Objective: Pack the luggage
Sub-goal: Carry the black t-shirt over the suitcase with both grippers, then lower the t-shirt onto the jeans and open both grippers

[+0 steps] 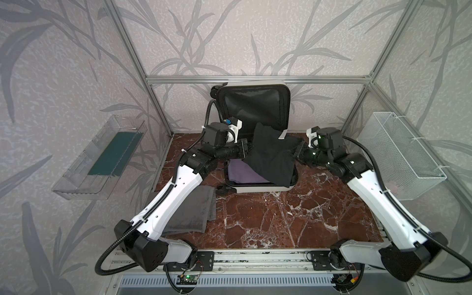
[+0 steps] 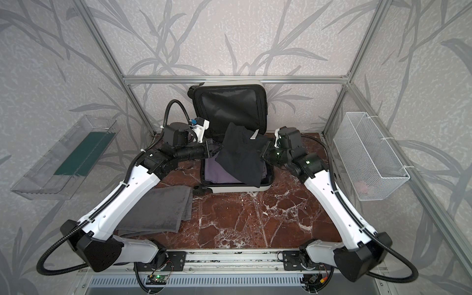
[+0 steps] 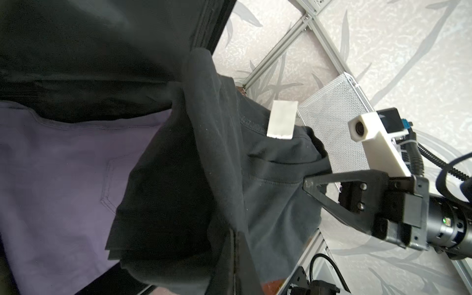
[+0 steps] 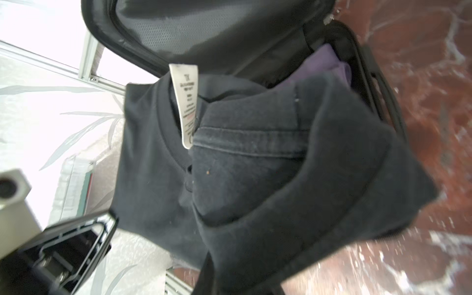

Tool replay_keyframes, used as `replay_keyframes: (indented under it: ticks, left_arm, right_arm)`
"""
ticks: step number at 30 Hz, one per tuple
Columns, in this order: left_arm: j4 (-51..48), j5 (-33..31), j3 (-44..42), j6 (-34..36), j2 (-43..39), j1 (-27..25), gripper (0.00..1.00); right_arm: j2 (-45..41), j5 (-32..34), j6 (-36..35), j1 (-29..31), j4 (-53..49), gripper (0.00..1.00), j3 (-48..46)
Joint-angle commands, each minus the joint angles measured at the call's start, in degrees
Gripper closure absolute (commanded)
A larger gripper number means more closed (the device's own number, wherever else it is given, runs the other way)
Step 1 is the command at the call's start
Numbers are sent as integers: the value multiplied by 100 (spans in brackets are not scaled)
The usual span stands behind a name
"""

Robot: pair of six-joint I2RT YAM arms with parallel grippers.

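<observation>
I will next lower the edge of the black T-shirt [image 2: 240, 158] in my right gripper down onto the folded purple garment and let it go, because the shirt hangs over the luggage base.
The luggage [image 1: 258, 189] [image 2: 237, 189] lies open at the back of the table, its black-lined lid [image 1: 252, 102] upright against the wall. A folded purple garment [image 1: 245, 173] [image 3: 63, 166] lies in the base. A black T-shirt [image 1: 270, 153] [image 2: 240, 158] [image 4: 255, 178] with a white label [image 3: 282, 118] hangs over the base, stretched between both grippers. My left gripper [image 1: 249, 150] [image 3: 235, 229] is shut on its left edge. My right gripper [image 1: 297, 153] [image 4: 212, 260] is shut on its right edge.
A folded grey towel [image 1: 194, 212] [image 2: 158, 212] lies on the marble table partly under my left arm. A clear tray [image 1: 76, 186] holding a dark green item hangs on the left wall. A white wire basket [image 1: 401, 155] hangs on the right wall.
</observation>
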Motion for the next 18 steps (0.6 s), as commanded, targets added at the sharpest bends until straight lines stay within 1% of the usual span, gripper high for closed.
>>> replay_keyframes:
  ticks: [1, 3, 9, 11, 15, 18]
  left_arm:
    - [231, 82, 81, 89, 154, 106, 100]
    - [302, -10, -54, 130, 271, 147, 100]
    - [887, -245, -678, 41, 603, 283, 100]
    - [1051, -301, -862, 38, 766, 336, 100]
    - [1415, -388, -1225, 36, 1126, 513, 100]
    - [1512, -455, -1361, 30, 1419, 689, 100]
  right_arm:
    - [718, -472, -360, -185, 467, 100, 518]
    - [1225, -720, -404, -280, 643, 100, 744]
    - [2398, -934, -784, -449, 731, 100, 1209]
    - [2668, -1041, -839, -517, 790, 100, 1213]
    - [3152, -1009, -954, -596, 985, 100, 1142]
    - [3500, -960, -1066, -639, 1058, 100, 1199]
